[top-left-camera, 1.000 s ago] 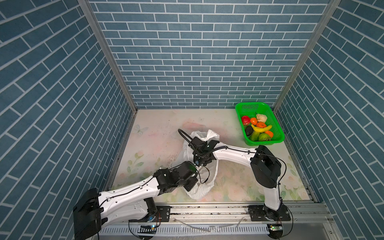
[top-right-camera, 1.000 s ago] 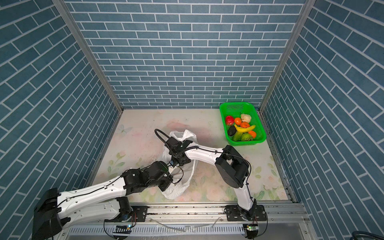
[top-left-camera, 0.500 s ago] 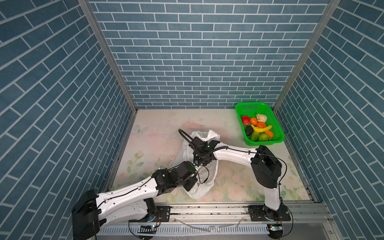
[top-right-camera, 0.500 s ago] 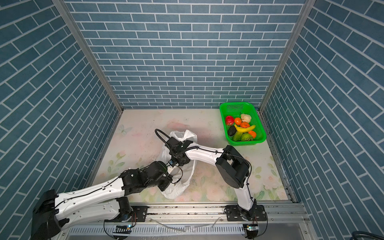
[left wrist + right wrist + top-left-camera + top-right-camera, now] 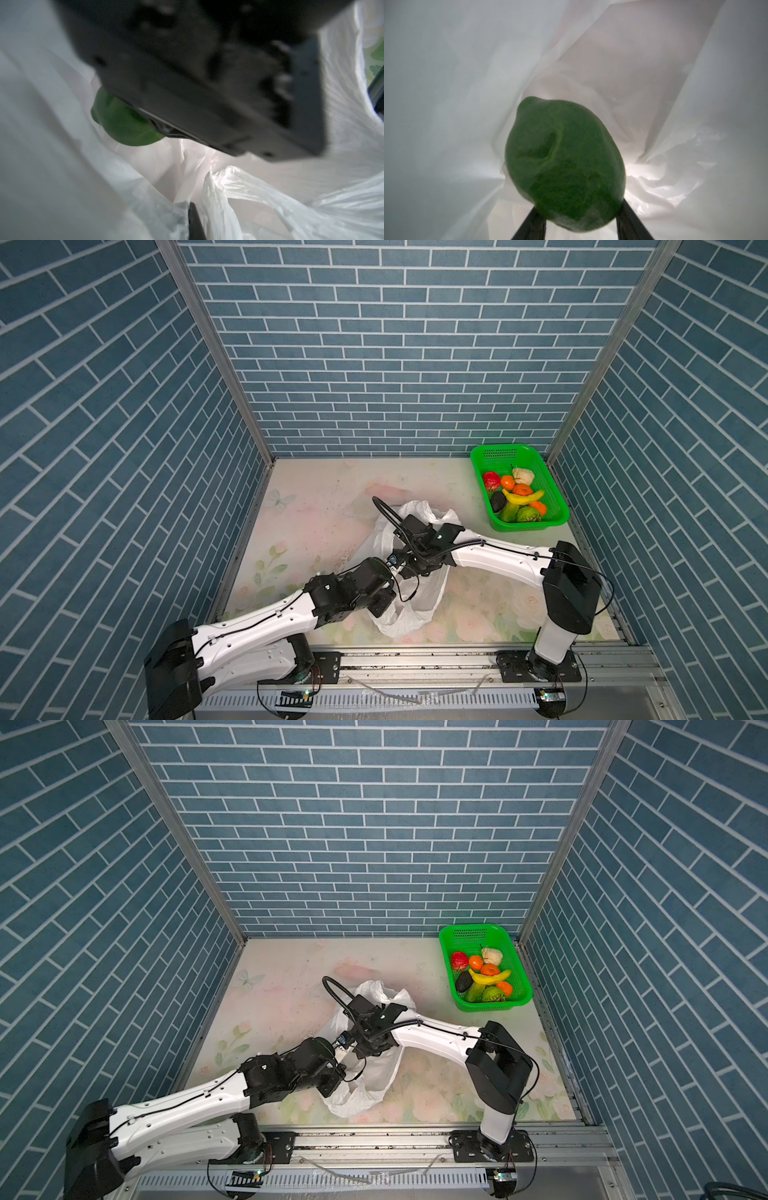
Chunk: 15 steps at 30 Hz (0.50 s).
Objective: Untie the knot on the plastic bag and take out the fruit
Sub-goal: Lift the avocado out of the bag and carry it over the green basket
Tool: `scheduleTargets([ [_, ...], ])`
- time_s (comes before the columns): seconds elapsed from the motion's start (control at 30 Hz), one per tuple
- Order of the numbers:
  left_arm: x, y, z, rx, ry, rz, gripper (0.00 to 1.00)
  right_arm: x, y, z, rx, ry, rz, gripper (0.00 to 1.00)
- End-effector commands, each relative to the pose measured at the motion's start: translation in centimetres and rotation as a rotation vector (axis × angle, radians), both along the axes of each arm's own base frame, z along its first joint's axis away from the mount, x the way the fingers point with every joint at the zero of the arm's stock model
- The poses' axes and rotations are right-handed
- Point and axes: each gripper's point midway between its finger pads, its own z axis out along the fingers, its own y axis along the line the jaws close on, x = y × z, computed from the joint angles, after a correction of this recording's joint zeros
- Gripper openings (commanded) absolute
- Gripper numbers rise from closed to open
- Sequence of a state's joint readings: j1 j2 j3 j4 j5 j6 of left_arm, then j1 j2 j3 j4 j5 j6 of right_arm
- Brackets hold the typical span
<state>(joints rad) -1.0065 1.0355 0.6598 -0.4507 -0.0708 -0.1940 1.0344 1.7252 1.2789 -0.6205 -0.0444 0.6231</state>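
The fruit basket lies outward of the robot's right gripper, so next the robot will lift the green fruit from the bag (image 5: 415, 605), carry it over the dark avocado (image 5: 497, 501) and let go of it.
The white plastic bag (image 5: 415, 605) lies crumpled at the middle front of the table in both top views, mouth open; the same bag (image 5: 368, 1088) sits under both wrists. My right gripper (image 5: 580, 214) reaches inside it, its two dark fingers shut on a green, lime-like fruit (image 5: 562, 160). That green fruit (image 5: 122, 126) also peeks out beneath the right gripper's body in the left wrist view. My left gripper (image 5: 193, 209) is shut on a fold of the bag's film at the mouth. The knot is out of view.
A green basket (image 5: 505, 450) at the back right holds several fruits: red, orange, cream, a banana, a dark avocado and green ones. Blue brick walls close in the left, back and right sides. A metal rail (image 5: 415, 659) runs along the front edge.
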Motion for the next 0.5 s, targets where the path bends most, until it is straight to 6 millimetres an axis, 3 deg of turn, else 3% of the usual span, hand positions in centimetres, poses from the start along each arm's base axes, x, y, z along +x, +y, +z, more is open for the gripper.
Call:
scheduleTargets([
  [0.0, 1.5, -0.3, 0.9, -0.009, -0.029, 0.024, 0.00, -1.6, -2.0, 0.9, 0.001, 0.036, -0.047, 0.31],
  [0.07, 2.3, -0.6, 1.9, -0.027, -0.044, 0.038, 0.00, -2.0, -2.7, 2.0, 0.016, 0.032, -0.062, 0.31],
  [0.47, 5.0, -0.5, 2.9, -0.007, -0.029, 0.109, 0.00, -3.6, -5.1, 9.3, 0.123, -0.005, -0.069, 0.32],
])
